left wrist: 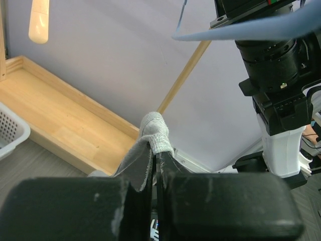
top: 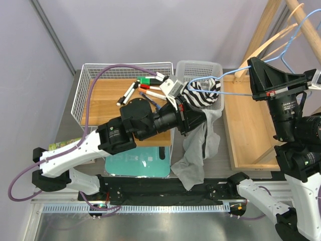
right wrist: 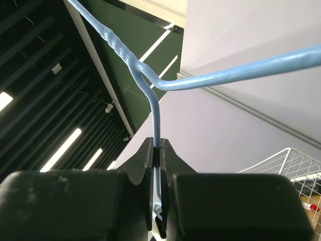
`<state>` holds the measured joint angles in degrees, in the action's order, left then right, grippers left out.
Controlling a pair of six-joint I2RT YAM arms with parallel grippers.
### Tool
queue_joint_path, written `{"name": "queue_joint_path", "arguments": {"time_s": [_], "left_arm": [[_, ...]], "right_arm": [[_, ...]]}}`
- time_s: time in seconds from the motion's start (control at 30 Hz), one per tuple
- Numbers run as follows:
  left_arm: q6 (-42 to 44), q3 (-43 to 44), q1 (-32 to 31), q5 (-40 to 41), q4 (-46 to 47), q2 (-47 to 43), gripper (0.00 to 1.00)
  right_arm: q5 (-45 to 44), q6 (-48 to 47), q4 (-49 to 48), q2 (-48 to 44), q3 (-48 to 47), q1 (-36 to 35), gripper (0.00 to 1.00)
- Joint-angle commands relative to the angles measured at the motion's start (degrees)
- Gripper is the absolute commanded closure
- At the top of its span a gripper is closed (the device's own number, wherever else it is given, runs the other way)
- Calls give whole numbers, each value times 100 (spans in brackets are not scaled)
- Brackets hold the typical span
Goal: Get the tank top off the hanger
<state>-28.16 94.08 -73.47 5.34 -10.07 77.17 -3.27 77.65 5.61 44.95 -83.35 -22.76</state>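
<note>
My right gripper is holding the hanger, and the hanger's wire looks bare. I will next swing the hanger to the right in the top view, to the wooden bar, and release it.
The grey tank top (top: 198, 150) hangs in a long fold from my left gripper (top: 199, 114) down toward the table's near edge. In the left wrist view the gripper (left wrist: 155, 156) is shut on a ribbed edge of the tank top (left wrist: 154, 131). The light-blue wire hanger (top: 233, 74) reaches leftward from my right gripper (top: 253, 80), over the white basket. In the right wrist view the gripper (right wrist: 158, 149) is shut on the hanger (right wrist: 155, 113) just below its twisted neck. Whether any cloth still loops over the wire I cannot tell.
A white plastic basket (top: 186, 68) holds a zebra-striped cloth (top: 200, 93). Left of it a wire basket (top: 83, 95) holds a wooden board and several markers (top: 143, 86). A wooden tray (top: 246, 125) lies at right, wooden hangers (top: 281, 35) above it. A teal mat (top: 138, 164) lies near.
</note>
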Motion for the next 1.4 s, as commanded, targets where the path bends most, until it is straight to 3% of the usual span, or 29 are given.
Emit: {"name": "queue_joint_path", "arguments": {"time_s": [0.0, 0.27, 0.43, 0.83, 1.37], "left_arm": [[22, 49, 43, 116, 215, -246, 100], [-374, 110, 35, -911, 321, -395, 100], [-576, 5, 43, -1395, 488, -544, 100], [-840, 31, 35, -1879, 734, -562, 100], [-875, 154, 17, -2011, 752, -492, 100]], "right_arm": [[-411, -83, -200, -48, 134, -9, 99], [-692, -276, -323, 207, 152, -9, 99], [-1535, -435, -323, 67, 451, -9, 99], [-2942, -971, -218, -118, 592, -9, 99], [-4173, -751, -288, -364, 1023, -9, 99]]}}
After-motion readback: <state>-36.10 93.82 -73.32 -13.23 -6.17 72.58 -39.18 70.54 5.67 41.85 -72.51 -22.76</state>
